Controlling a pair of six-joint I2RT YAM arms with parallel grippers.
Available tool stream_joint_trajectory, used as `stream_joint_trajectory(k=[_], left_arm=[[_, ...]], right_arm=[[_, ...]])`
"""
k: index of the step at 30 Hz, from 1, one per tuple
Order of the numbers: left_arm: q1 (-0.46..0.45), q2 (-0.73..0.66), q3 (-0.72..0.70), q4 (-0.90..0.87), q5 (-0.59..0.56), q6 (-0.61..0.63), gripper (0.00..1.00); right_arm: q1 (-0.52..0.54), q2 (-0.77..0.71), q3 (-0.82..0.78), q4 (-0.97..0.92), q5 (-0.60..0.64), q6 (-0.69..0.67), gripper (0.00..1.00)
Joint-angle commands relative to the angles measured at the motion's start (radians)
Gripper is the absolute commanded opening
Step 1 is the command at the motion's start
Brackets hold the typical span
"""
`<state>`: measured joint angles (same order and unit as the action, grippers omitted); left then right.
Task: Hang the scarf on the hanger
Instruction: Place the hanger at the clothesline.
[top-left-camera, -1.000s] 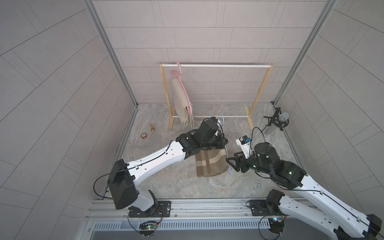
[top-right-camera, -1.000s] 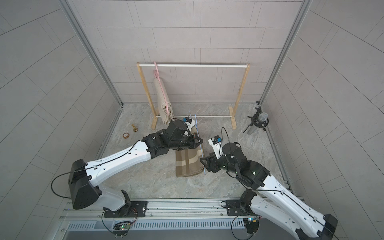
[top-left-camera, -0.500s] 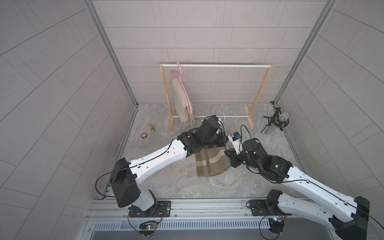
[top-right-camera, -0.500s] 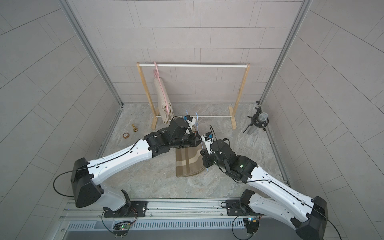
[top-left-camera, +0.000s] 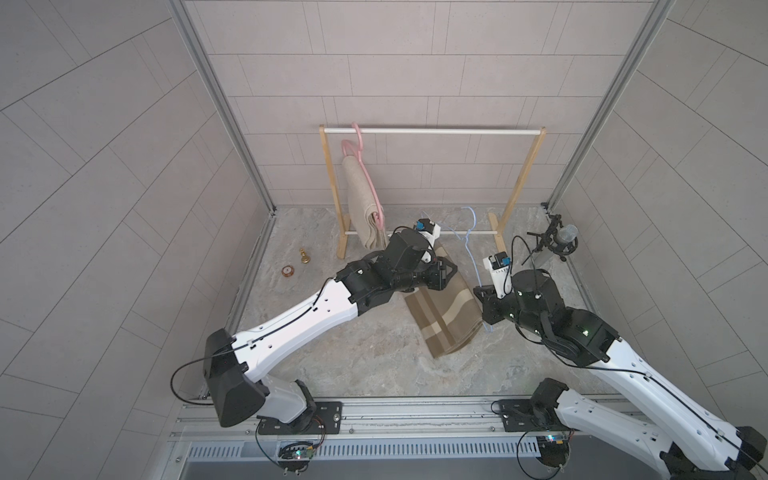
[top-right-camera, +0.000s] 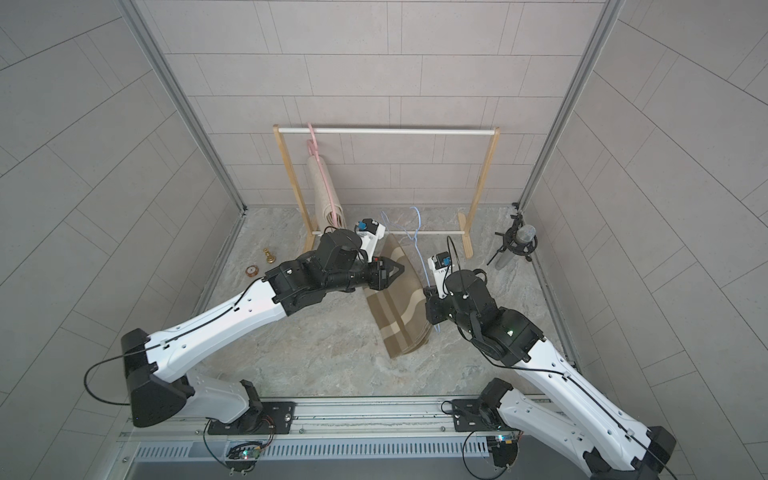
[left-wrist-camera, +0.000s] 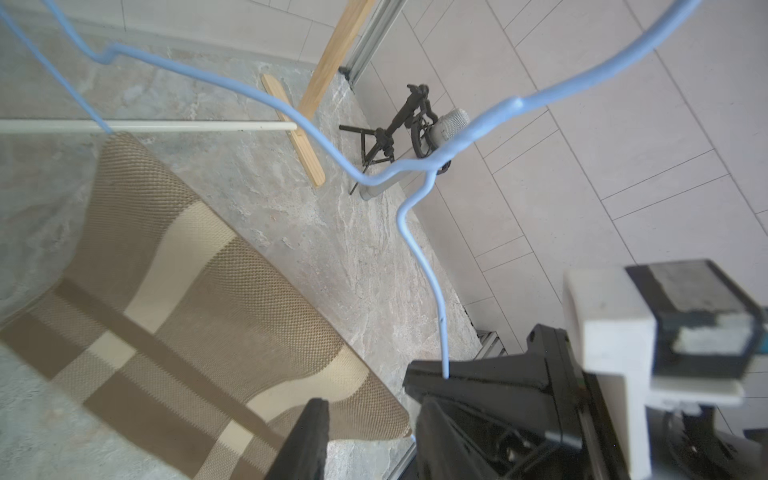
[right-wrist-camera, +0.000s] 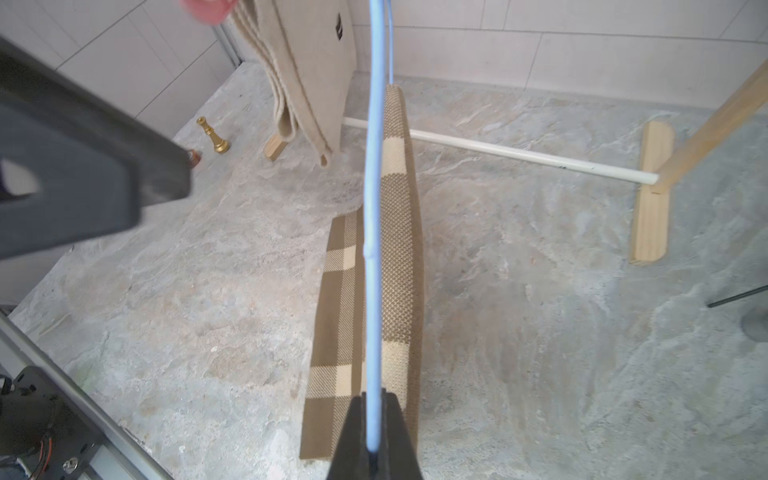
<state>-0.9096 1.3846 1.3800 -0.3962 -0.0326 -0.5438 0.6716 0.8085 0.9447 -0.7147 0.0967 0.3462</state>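
Note:
I will move my right gripper up and outward onto the white bar's empty part (top-left-camera: 473, 131) next, hook the hanger there and release its wire, because the scarf is hanging draped over the blue hanger (top-left-camera: 473, 249).
The brown-and-cream plaid scarf (top-left-camera: 444, 307) (top-right-camera: 399, 307) slopes from the blue wire hanger (top-left-camera: 473, 249) (top-right-camera: 417, 237) down to the floor, and its top edge seems to be draped over the hanger's wire. My right gripper (right-wrist-camera: 372, 415) (top-left-camera: 480, 291) is shut on the hanger wire (right-wrist-camera: 372, 187), just right of the scarf (right-wrist-camera: 399, 249). My left gripper (left-wrist-camera: 370, 432) (top-left-camera: 451, 270) stands open at the scarf's upper left edge, with nothing between its fingers. The scarf (left-wrist-camera: 199, 299) lies just beyond them.
A wooden rack (top-left-camera: 436, 131) with a white rail stands at the back. A pink hanger (top-left-camera: 359, 141) on it carries a beige cloth (top-left-camera: 361, 208). A gold piece (top-left-camera: 304, 256) and a small round object (top-left-camera: 287, 271) lie far left. A microphone on a tripod (top-left-camera: 559, 241) stands right.
My right gripper moved in from the right and shut on the blue hanger wire. My left gripper has opened and let go of the blue hanger.

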Motion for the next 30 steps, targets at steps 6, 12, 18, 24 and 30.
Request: stream_joint_trajectory(k=[6,12,18,24,30], left_arm=[[0.006,-0.324,-0.183,-0.076,-0.284,0.146,0.55],[0.019,-0.563,-0.334,-0.144,-0.504,0.167,0.8],[0.026,-0.703,-0.412,-0.263,-0.623,0.152,0.85],[0.026,-0.793,-0.487,-0.333,-0.701,0.108,0.93],[0.026,-0.867,-0.551,-0.373,-0.773,0.069,1.0]], right_arm=[[-0.154,0.053,0.213,-0.038,-0.098,-0.133,0.0],[-0.241,0.189,0.357,-0.077,-0.235,-0.157,0.0],[-0.312,0.358,0.519,-0.08,-0.374,-0.177,0.0],[-0.394,0.502,0.645,-0.043,-0.458,-0.18,0.0],[-0.456,0.651,0.769,-0.015,-0.523,-0.173,0.0]])
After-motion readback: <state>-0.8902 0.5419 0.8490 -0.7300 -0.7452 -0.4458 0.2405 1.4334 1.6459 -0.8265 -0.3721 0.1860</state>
